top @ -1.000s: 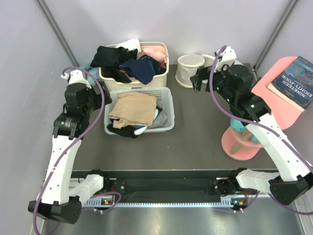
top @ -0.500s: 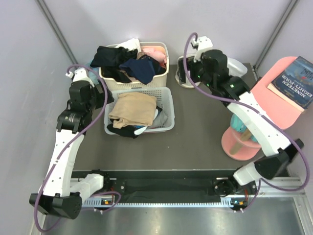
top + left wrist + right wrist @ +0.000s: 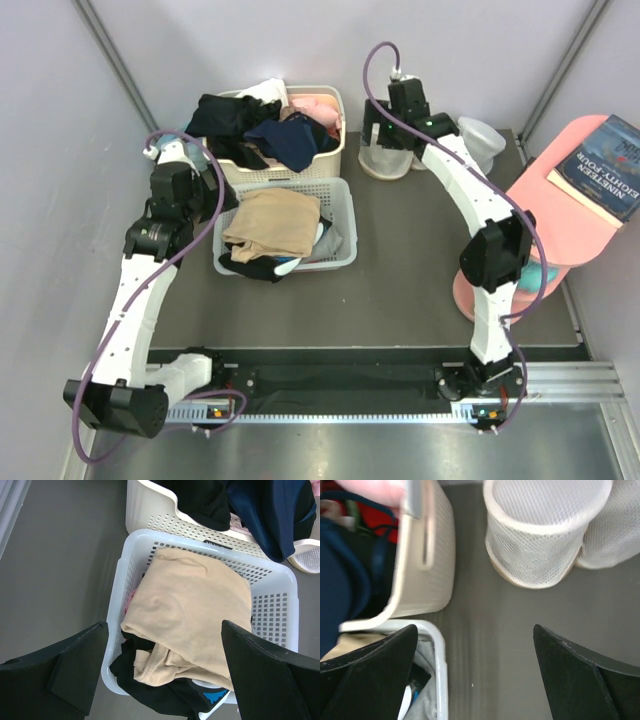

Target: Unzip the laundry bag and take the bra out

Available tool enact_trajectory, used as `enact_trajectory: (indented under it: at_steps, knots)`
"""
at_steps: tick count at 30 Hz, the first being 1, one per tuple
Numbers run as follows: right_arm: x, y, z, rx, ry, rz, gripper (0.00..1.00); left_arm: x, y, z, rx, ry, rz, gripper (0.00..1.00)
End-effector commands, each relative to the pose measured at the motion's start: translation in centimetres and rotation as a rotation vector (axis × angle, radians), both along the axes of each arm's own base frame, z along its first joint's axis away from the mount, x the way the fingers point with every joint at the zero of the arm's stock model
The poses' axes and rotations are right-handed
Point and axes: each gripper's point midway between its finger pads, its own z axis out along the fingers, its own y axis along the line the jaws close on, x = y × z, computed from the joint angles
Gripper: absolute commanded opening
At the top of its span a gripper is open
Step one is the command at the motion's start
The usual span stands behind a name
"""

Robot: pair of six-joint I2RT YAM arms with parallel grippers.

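Note:
My right gripper moves down with its open fingers onto the bag's near lower edge (image 3: 383,175) (image 3: 531,584) next, since that edge sits below it with bare table in front.
The laundry bag (image 3: 540,535) is a round cream mesh drum standing on the dark table at the back, right of the cream basket. In the top view it (image 3: 372,164) is partly hidden under my right gripper (image 3: 385,135). My right gripper (image 3: 480,675) is open and empty, above the table just in front of the bag. My left gripper (image 3: 165,675) is open and empty, hovering over the white basket (image 3: 117,605); in the top view it (image 3: 212,197) is at that basket's left end. The bra is not in view.
A whiter round pouch (image 3: 615,535) stands right of the bag. The white basket (image 3: 345,205) holds a folded tan cloth (image 3: 270,220) over black clothes. The cream basket (image 3: 336,140) behind holds dark and navy garments. A pink side table (image 3: 575,215) with a book (image 3: 608,155) stands at the right.
My right arm has swung left and stretched to the back, its gripper now over the laundry bag. My left arm has shifted slightly towards the white basket.

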Motion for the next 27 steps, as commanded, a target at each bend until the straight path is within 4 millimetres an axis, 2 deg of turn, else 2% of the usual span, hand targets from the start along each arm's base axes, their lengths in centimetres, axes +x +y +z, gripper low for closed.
enact_trajectory:
  at_steps: [1, 2, 3, 4, 9, 17, 21, 26, 27]
  knots:
    - [2.3, 0.8, -2.5, 0.092, 0.014, -0.1, 0.96, 0.5, -0.2, 0.4, -0.013, -0.03, -0.007, 0.99]
    - [2.6, 0.3, -4.1, 0.082, 0.029, -0.136, 0.96, 0.4, -0.1, 0.3, -0.01, -0.025, -0.008, 0.99]
    - [3.3, 0.2, -4.5, 0.09, 0.009, -0.166, 0.96, 0.3, -0.1, 0.3, -0.007, -0.023, -0.01, 0.99]
    - [3.6, -0.6, -6.0, 0.085, 0.015, -0.224, 0.96, 0.3, -0.1, 0.2, -0.003, -0.018, -0.013, 0.99]
    - [4.9, -2.0, -9.8, 0.105, 0.032, -0.388, 0.93, 0.2, -0.2, 0.1, 0.004, -0.007, -0.024, 0.99]
    - [6.4, -2.9, -14.1, 0.122, 0.046, -0.497, 0.89, 0.2, -0.3, -0.3, -0.011, 0.016, -0.019, 0.99]
    - [6.9, -4.0, -16.3, 0.13, 0.067, -0.572, 0.88, 0.0, -0.3, -0.2, -0.012, 0.019, -0.02, 0.99]
    - [8.0, -4.9, -18.0, 0.156, 0.079, -0.615, 0.85, -0.2, -0.3, -0.4, -0.006, 0.031, -0.026, 0.99]
    - [8.2, -5.3, -18.9, 0.157, 0.089, -0.628, 0.85, -0.3, -0.3, -0.4, -0.005, 0.034, -0.023, 0.99]
